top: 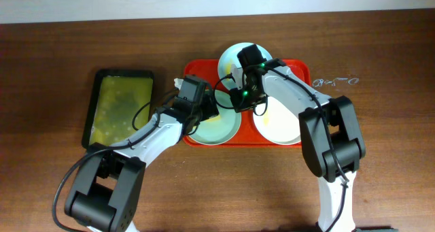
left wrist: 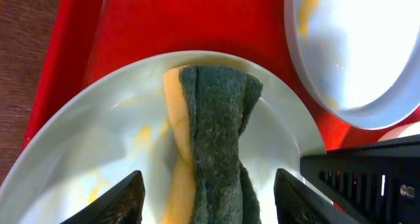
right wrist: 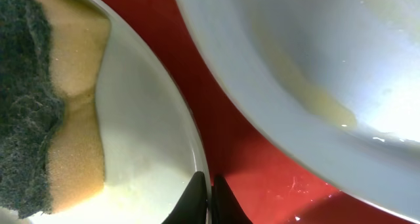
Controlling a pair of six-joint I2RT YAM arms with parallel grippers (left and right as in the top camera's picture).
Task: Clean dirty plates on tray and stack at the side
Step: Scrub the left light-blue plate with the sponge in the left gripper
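My right gripper next lifts the plate across to the right in the overhead view. It then lowers the plate and releases the plate's rim, since bare table lies beside the red tray.
A pale mint plate (top: 224, 130) sits at the front left of the red tray (top: 299, 67). A yellow sponge with a dark green scrub side (left wrist: 210, 132) lies on this plate (left wrist: 85, 138). My left gripper (left wrist: 209, 201) is open, with one finger on each side of the sponge, and also shows in the overhead view (top: 200, 111). My right gripper (right wrist: 209, 198) is shut on this plate's rim (right wrist: 190, 138), and shows from above (top: 239, 97). A light-blue plate (top: 234, 55) with a yellow smear (right wrist: 315, 99) lies at the tray's back. A white plate (top: 282, 126) lies at the front right.
A black tray (top: 122, 106) with yellow-green liquid stands left of the red tray. The brown wooden table (top: 380, 137) surrounds both. The right arm reaches across the white plate, and the two grippers are close together over the red tray.
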